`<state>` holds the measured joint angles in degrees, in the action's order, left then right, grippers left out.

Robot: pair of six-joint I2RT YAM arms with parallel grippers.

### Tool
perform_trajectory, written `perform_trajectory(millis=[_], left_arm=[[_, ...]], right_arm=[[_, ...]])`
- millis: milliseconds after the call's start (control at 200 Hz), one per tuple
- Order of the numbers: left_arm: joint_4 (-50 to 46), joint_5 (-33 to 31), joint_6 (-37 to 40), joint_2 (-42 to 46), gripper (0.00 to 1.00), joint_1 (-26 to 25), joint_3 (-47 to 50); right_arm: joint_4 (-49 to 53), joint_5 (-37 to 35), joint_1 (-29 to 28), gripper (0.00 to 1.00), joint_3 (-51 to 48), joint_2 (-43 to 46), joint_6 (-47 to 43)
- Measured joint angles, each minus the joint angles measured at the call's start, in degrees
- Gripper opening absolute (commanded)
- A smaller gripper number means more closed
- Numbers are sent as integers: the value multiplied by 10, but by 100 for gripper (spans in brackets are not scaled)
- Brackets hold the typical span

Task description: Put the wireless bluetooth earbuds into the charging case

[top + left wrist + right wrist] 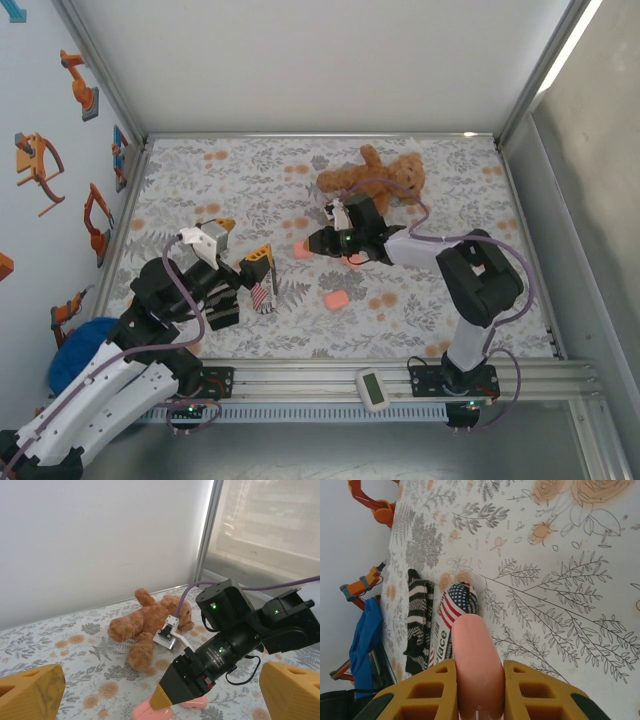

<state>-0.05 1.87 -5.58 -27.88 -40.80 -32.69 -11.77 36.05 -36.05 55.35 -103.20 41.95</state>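
I will next lower the salmon-pink charging case [301, 250] in my right gripper onto the patterned cloth just below, and then let go of the case.
My right gripper [479, 667] is shut on a salmon-pink charging case [474, 655], a rounded closed shell held edge-on between the yellow fingers. From above, that gripper [312, 245] sits mid-table with the case [301, 250] at its tip, low over the cloth. A second pink case [336, 298] lies loose nearer the front, and a third [196, 703] rests under the right wrist. My left gripper [238, 243] stands open to the left of the held case [144, 711], its yellow fingers [31, 694] far apart with nothing between them. The earbuds are out of view.
A brown teddy bear [375, 178] lies at the back, behind the right arm. A flag-patterned item [260, 294] and a black-and-white striped one [417, 625] lie by the left arm. Blue cloth [75, 352] sits off the table's left edge. A white device [372, 389] rests on the front rail.
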Motion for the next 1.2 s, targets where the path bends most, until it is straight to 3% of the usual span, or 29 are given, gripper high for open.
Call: perform_trajectory(millis=[376,681,876,1197], left_arm=[[-7,-6,2,-14,96,0,-3],[-7,-6,2,-29,96,0,-3],[-6,-6,2,-39,96,0,-5],[-4,-6,2,-46,96,0,-10]], right_arm=[[-5,21,0,13,12,-71,10],[-10,21,0,27,14,-75,16],[-10,9,0,42,14,-75,15],[75,-51,3,48,14,-20,-26]])
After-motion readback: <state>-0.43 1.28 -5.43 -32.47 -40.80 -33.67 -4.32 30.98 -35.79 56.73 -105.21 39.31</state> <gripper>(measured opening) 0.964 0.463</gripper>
